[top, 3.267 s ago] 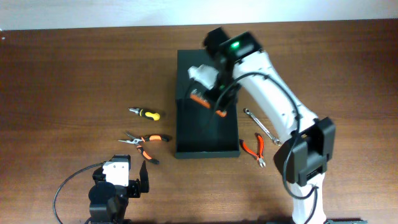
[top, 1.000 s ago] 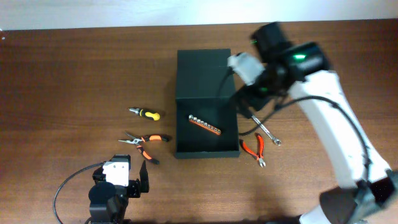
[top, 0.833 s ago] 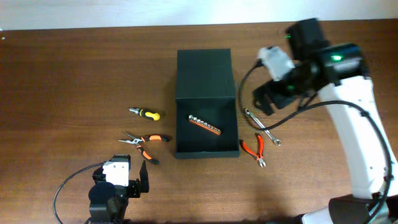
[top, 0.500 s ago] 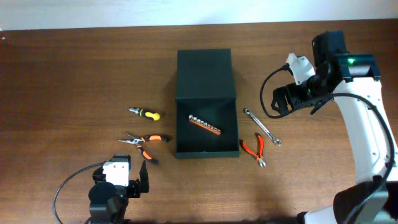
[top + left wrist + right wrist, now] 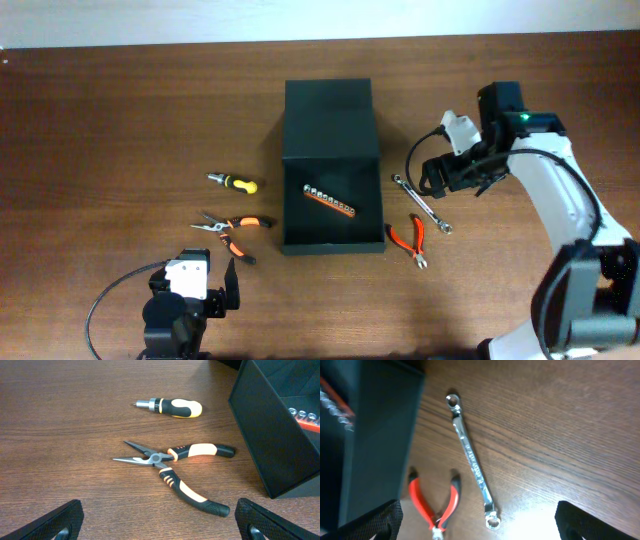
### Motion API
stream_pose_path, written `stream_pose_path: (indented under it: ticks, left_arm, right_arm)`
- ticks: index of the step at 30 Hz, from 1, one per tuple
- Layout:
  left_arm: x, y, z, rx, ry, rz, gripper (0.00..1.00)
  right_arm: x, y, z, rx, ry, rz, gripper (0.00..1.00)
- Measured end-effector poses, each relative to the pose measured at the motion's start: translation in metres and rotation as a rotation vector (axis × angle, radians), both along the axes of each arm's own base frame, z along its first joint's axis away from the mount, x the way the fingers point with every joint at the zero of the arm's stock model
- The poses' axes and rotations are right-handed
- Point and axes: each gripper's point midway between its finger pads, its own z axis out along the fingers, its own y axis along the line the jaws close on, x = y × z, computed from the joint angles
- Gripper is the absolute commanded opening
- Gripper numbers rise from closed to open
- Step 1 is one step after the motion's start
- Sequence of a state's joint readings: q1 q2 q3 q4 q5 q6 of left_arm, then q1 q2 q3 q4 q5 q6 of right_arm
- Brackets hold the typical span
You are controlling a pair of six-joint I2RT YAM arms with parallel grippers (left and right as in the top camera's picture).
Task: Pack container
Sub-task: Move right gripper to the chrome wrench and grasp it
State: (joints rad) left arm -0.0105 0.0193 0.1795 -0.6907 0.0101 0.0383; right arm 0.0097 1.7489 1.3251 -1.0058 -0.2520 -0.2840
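My right gripper needs to move down toward the container, onto the wrench's handle (image 5: 462,431) next to the ring at the wrench's far end, because that end is clear of the red-handled pliers (image 5: 437,505).
The container (image 5: 297,205) is a dark open box mid-table, its flap lid (image 5: 328,115) folded back at the far side. An orange socket rail (image 5: 330,200) lies inside it. My right gripper (image 5: 435,176) hovers open just right of the box, above a silver wrench (image 5: 470,457) and red-handled pliers (image 5: 437,505); nothing is between its fingers (image 5: 370,522). My left gripper (image 5: 161,522) stands open at the front left, facing the orange-and-black long-nose pliers (image 5: 175,462) and a yellow-and-black screwdriver (image 5: 172,406).
The wrench (image 5: 420,203) and red pliers (image 5: 413,243) lie close to the container's right wall (image 5: 370,435). The long-nose pliers (image 5: 232,228) and screwdriver (image 5: 233,182) lie left of the box. A black cable loops by the left arm's base (image 5: 105,300).
The right arm left the socket rail in the container, swung out to the right, then came down over the wrench. The left arm has stayed still.
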Motion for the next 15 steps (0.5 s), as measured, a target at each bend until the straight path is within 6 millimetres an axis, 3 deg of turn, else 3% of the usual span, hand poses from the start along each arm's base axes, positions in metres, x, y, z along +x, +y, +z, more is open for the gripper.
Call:
stream_pose_path:
  ticks: [9, 15]
  left_arm:
    - [0.000, 0.000, 0.000, 0.000, 0.000, 0.000, 0.99]
    - [0.000, 0.000, 0.000, 0.000, 0.000, 0.000, 0.99]
  right_arm:
    - [0.009, 0.020, -0.034, -0.103, 0.022, 0.076, 0.97]
    - [0.007, 0.026, -0.053, -0.140, 0.060, 0.101, 0.90]
